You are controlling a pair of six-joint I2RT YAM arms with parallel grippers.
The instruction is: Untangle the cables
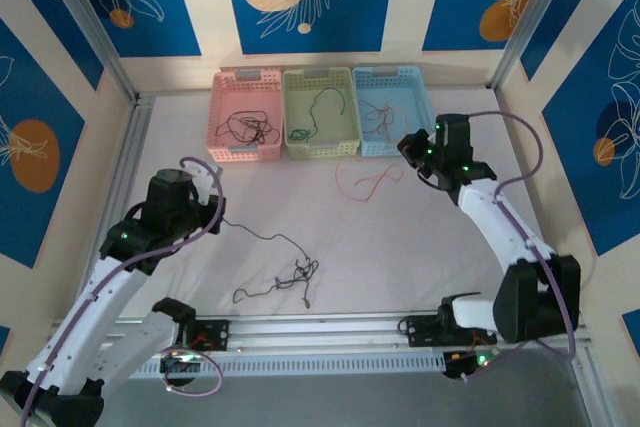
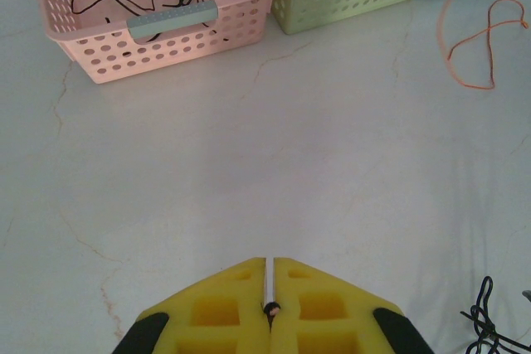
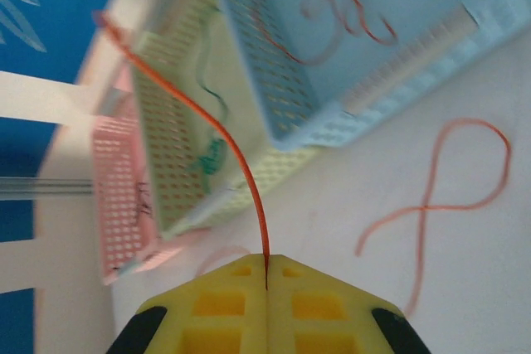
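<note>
My right gripper will next go down to the tabletop before the blue basket [image 1: 400, 169] [image 3: 474, 155] below it, where the red-orange loop already rests, and release the cable.
A small black tangle of cables [image 1: 297, 275] lies on the white table near the front middle. One thin black strand [image 1: 262, 236] runs from it up to my left gripper [image 1: 216, 209], which is shut on that strand's tip [image 2: 271, 307]. The tangle's edge [image 2: 489, 321] shows at the lower right of the left wrist view. My right gripper [image 1: 406, 147] hangs by the blue basket's front, shut [image 3: 266, 264] on a red-orange cable [image 3: 224, 138] that arcs upward. A red-orange loop [image 1: 370, 183] [image 3: 448, 196] lies on the table beside it.
Three baskets stand in a row at the back: pink [image 1: 248, 153] with black wires, green [image 1: 320, 147] with a green wire, blue [image 1: 390, 72] with red-orange wires. Metal frame posts and a rail at the near edge bound the table.
</note>
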